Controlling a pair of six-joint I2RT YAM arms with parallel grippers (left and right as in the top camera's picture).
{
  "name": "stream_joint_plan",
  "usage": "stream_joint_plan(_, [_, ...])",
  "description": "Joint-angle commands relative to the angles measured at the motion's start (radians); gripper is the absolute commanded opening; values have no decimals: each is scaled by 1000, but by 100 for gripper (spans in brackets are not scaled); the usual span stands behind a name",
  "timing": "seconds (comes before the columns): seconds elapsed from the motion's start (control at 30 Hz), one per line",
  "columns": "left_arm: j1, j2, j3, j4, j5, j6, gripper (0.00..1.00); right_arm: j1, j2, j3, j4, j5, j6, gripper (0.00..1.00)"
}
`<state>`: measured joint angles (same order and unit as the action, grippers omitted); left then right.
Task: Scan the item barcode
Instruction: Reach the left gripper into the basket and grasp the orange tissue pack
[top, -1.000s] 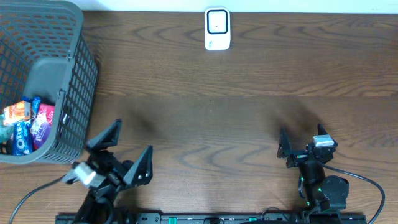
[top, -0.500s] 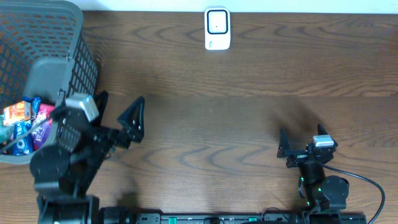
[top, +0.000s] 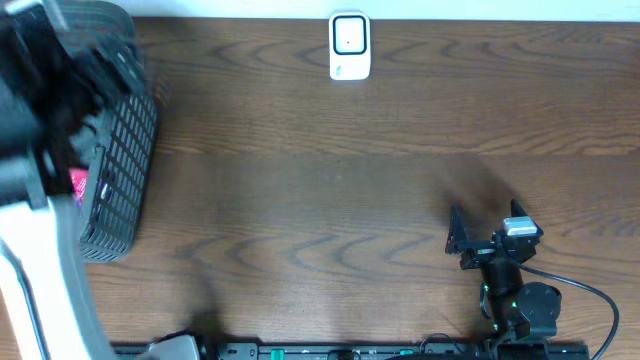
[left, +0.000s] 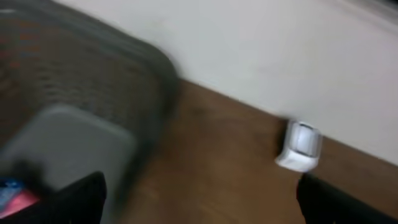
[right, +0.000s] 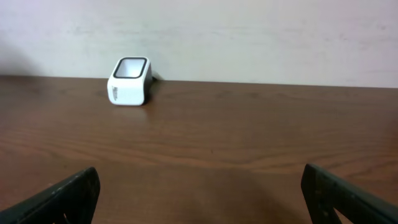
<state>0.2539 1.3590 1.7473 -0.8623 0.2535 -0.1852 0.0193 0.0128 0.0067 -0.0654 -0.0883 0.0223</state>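
The items for scanning lie inside that grey mesh basket, so my left gripper will next move down, open, past the basket rim onto the orange tissue pack (left: 17, 199).
A grey mesh basket (top: 122, 165) stands at the table's left end, with a pink packet (top: 78, 185) showing inside it. My left arm (top: 45, 90) hangs blurred above the basket and hides most of it. In the left wrist view my left gripper (left: 205, 202) is open and empty. It looks past the basket rim (left: 93, 81), a pink-and-blue packet (left: 15, 196) and the white scanner (left: 300, 144). The scanner (top: 349, 45) stands at the far middle edge. My right gripper (top: 485, 222) rests open and empty near the front right, facing the scanner (right: 130, 81).
Brown wooden tabletop (top: 330, 200) stretches between basket and right arm. A pale wall (right: 249, 37) runs behind the far edge. The right arm's cable (top: 590, 295) loops at the front right.
My left arm has swung up from the front left of the table to above the basket, still open. The right arm has not moved.
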Motion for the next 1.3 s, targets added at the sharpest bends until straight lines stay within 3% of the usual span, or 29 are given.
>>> stream_joint_plan(0.0, [121,145,136,-46,-83,-2,98,8,-5,-1,-5,8,14,99])
stream_joint_plan(0.1, [239,205,144,-39,-154,-90,98,8,-5,-1,-5,8,14,99])
stream_joint_plan(0.37, [397,237,135,-37,-163,-47,98,8,-5,-1,-5,8,14,99])
stream_joint_plan(0.57, [397,277,90,-101,-380,-29,98,8,-5,-1,-5,8,14,99])
stream_joint_plan(0.7, [397,341,66,-163,-484,-99,98,9,-5,-1,-5,8,14,99])
stream_joint_plan(0.83, [397,419,56,-214,-487,-171,98,9,-5,-1,-5,8,14,99])
stream_joint_plan(1.27, [396,663,56,-246,-477,-176,98,8,-5,-1,-5,8,14,99])
